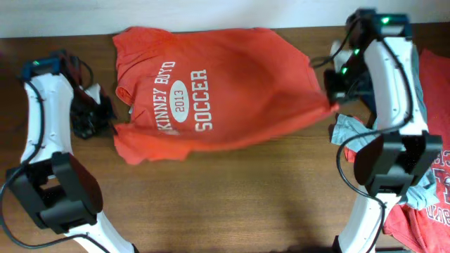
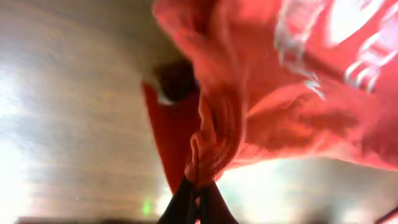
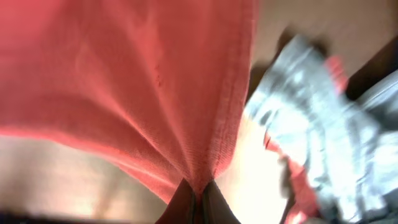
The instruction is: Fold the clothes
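Note:
The left gripper pulls the pinched edge back and down onto the front of the table next, since that area is bare.
An orange T-shirt with white "KINNEY BOYD 2013 SOCCER" print lies spread across the back of the wooden table. My left gripper is shut on the shirt's left edge; the left wrist view shows bunched orange cloth pinched between the black fingers. My right gripper is shut on the shirt's right corner, pulling it taut to a point. The right wrist view shows the orange cloth gathered into the fingers.
A pile of clothes lies at the right edge: a grey garment, also in the right wrist view, and a red printed one. The table front is bare wood.

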Robot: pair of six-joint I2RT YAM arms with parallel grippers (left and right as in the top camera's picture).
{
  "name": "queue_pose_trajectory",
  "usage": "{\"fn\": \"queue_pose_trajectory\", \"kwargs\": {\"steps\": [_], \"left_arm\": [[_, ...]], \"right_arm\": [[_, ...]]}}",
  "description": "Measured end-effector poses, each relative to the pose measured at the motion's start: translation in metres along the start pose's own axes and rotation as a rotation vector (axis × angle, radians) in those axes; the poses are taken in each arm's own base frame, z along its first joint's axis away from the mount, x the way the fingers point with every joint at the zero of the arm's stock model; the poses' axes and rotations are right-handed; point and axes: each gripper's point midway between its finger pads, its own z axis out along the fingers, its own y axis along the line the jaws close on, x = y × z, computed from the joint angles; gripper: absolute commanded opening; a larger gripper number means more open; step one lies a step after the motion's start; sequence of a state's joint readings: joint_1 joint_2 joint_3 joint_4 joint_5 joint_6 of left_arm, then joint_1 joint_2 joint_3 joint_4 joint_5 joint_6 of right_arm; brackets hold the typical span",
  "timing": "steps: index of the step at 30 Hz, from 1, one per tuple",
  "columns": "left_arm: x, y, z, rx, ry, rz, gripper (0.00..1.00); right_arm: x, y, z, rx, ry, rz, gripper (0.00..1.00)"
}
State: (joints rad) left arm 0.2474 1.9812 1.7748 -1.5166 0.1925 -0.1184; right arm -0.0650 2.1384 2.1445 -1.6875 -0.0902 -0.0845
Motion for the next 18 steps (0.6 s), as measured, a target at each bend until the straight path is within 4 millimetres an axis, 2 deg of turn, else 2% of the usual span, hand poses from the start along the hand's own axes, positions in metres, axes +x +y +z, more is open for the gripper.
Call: {"fn": "queue_pose_trajectory", "kwargs": {"steps": [2, 5, 14, 18], "left_arm": [[0.011, 0.005, 0.016, -0.009, 0.058, 0.003, 0.00], [0.026, 0.009, 0.029, -0.016, 0.123, 0.005, 0.00], [0.062, 0.019, 0.051, -0.034, 0.276, 0.005, 0.00], [0.076, 0.023, 0.059, -0.041, 0.333, -0.001, 0.00]], "right_arm": [[0.014, -0.001, 0.020, -0.007, 0.084, 0.006, 0.04], [0.034, -0.001, 0.042, -0.019, 0.190, 0.015, 0.04], [0.074, -0.001, 0.087, -0.035, 0.358, 0.032, 0.04], [0.093, 0.000, 0.096, -0.038, 0.397, 0.037, 0.04]]}}
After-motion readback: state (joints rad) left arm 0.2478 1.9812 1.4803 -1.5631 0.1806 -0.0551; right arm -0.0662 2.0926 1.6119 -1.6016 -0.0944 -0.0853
